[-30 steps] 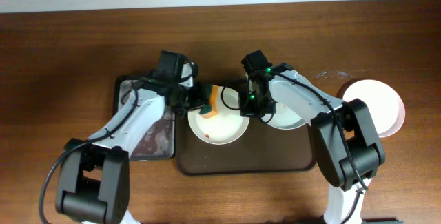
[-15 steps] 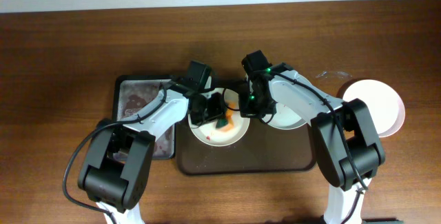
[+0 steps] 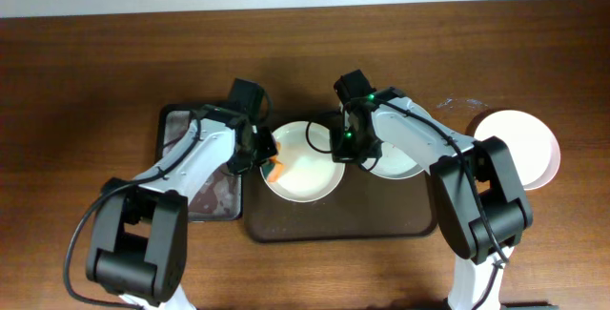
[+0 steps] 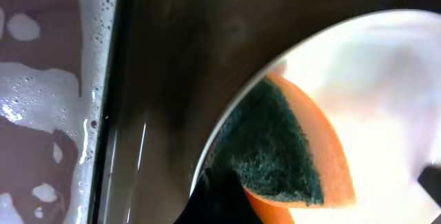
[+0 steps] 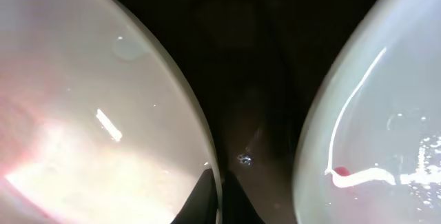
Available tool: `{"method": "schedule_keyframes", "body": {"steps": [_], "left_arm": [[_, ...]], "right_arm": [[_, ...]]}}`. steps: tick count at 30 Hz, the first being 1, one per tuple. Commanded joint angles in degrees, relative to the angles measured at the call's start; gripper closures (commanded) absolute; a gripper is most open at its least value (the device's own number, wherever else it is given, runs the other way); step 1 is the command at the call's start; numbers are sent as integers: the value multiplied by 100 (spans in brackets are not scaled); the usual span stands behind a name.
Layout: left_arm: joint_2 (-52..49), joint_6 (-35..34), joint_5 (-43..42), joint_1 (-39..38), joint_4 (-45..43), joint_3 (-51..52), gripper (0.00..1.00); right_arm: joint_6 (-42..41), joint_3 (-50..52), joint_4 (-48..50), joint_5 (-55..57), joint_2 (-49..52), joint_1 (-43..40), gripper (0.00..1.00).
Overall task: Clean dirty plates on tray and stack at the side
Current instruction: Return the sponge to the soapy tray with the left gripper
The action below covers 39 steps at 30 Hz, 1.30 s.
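Observation:
The robot's left gripper will move up over the basin's rim, which is in the way, then go down to let go of the sponge (image 4: 289, 148) in the soapy water beside the tray.
A white plate (image 3: 307, 167) sits on the dark brown tray (image 3: 343, 222). My left gripper (image 3: 264, 160) is shut on an orange sponge with a green scouring face (image 3: 275, 169), held at the plate's left rim. In the left wrist view the sponge (image 4: 289, 148) lies over the plate's edge (image 4: 372, 100). My right gripper (image 3: 340, 145) is shut on the plate's right rim; in the right wrist view its jaws (image 5: 220, 198) pinch the rim of that plate (image 5: 83, 114). A second plate (image 5: 386, 127) with a red spot and a white streak lies to the right on the tray.
A dark basin of soapy water (image 3: 195, 181) stands left of the tray, also in the left wrist view (image 4: 41, 79). A clean white plate (image 3: 522, 148) lies on the table at the far right. The second plate (image 3: 398, 165) is partly under my right arm.
My left gripper has swept the sponge from the plate's top left through its middle to its left rim. The red smear no longer shows. The right gripper has not moved.

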<state>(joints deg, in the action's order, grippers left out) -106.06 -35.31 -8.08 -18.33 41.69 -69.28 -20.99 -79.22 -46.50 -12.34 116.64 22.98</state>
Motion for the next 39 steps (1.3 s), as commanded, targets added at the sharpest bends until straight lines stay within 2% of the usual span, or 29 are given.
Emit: {"method": "schedule_keyframes", "body": {"steps": [1, 4, 7, 13, 16, 19, 22, 28, 32, 37, 39], "left_arm": [[529, 568, -116, 24, 90, -289, 100], [1099, 1025, 146, 28, 210, -299, 100], [1453, 1060, 1209, 63, 581, -299, 100], [1473, 1058, 1757, 695, 1113, -286, 100], [1473, 1058, 1639, 800, 1110, -227, 100], [1473, 1311, 789, 752, 968, -201, 100], [1469, 1314, 387, 503, 723, -201, 100], [1082, 1309, 350, -254, 483, -201, 100], [387, 1161, 286, -566, 422, -201, 100], [-195, 1161, 304, -719, 363, -201, 100], [-282, 1158, 699, -713, 310, -201, 100]], "right_arm": [[-28, 59, -24, 142, 85, 31, 96], [144, 59, -17, 142, 85, 31, 96], [575, 52, -4, 146, -13, 31, 96], [857, 50, -63, 1005, -994, 33, 96], [992, 52, -157, 1193, -1250, 33, 96], [1005, 55, -293, 1075, -1158, 111, 96], [975, 59, -297, 822, -1029, 260, 96], [717, 127, -280, 787, -544, 407, 96], [702, 133, -160, 787, -459, 400, 96], [702, 133, -149, 787, -459, 400, 96], [702, 133, -151, 787, -459, 400, 96]]}}
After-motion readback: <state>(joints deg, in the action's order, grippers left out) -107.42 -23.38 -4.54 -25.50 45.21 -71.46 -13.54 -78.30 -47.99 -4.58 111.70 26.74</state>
